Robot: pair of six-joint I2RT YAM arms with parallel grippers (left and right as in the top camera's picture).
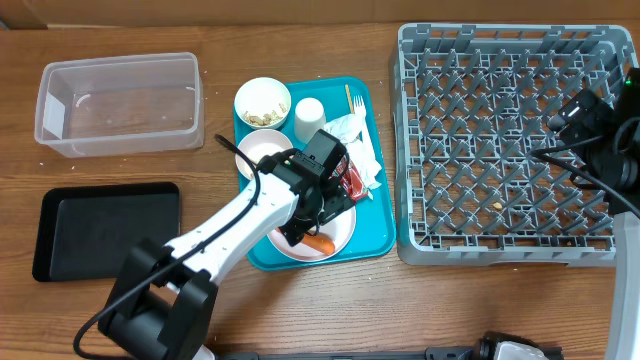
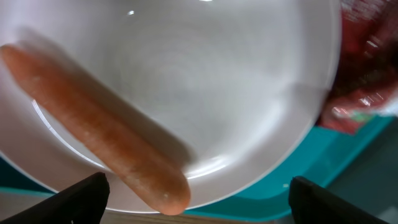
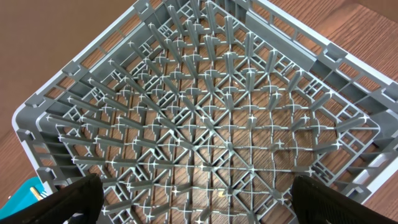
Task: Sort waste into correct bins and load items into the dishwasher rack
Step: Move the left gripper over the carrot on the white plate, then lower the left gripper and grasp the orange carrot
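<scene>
My left gripper is open above the carrot, which lies slanted below its fingers. Next it needs to turn and go down onto the carrot's thicker half point(image 1: 319, 243) point(image 2: 138, 167), with one finger along each side of the carrot.
The orange carrot point(image 2: 99, 127) lies on the round white plate point(image 2: 205, 81) at the front of the teal tray point(image 1: 377, 235); it also shows in the overhead view point(image 1: 318, 242). My left gripper point(image 2: 196, 202) is open just above the plate, fingers either side of the carrot's end. The red snack wrapper point(image 2: 367, 68) and crumpled napkins point(image 1: 355, 135) lie beside the plate. A bowl of crumbs point(image 1: 263, 102), a second bowl point(image 1: 260, 152), the cup point(image 1: 308, 117) and the fork point(image 1: 350, 98) sit on the tray. My right gripper point(image 3: 196, 205) is open over the empty grey dishwasher rack point(image 1: 500, 140).
The clear plastic tub point(image 1: 120, 105) stands at the far left, the black tray point(image 1: 105, 228) in front of it. Both hold nothing. A few crumbs lie on the wood under the rack.
</scene>
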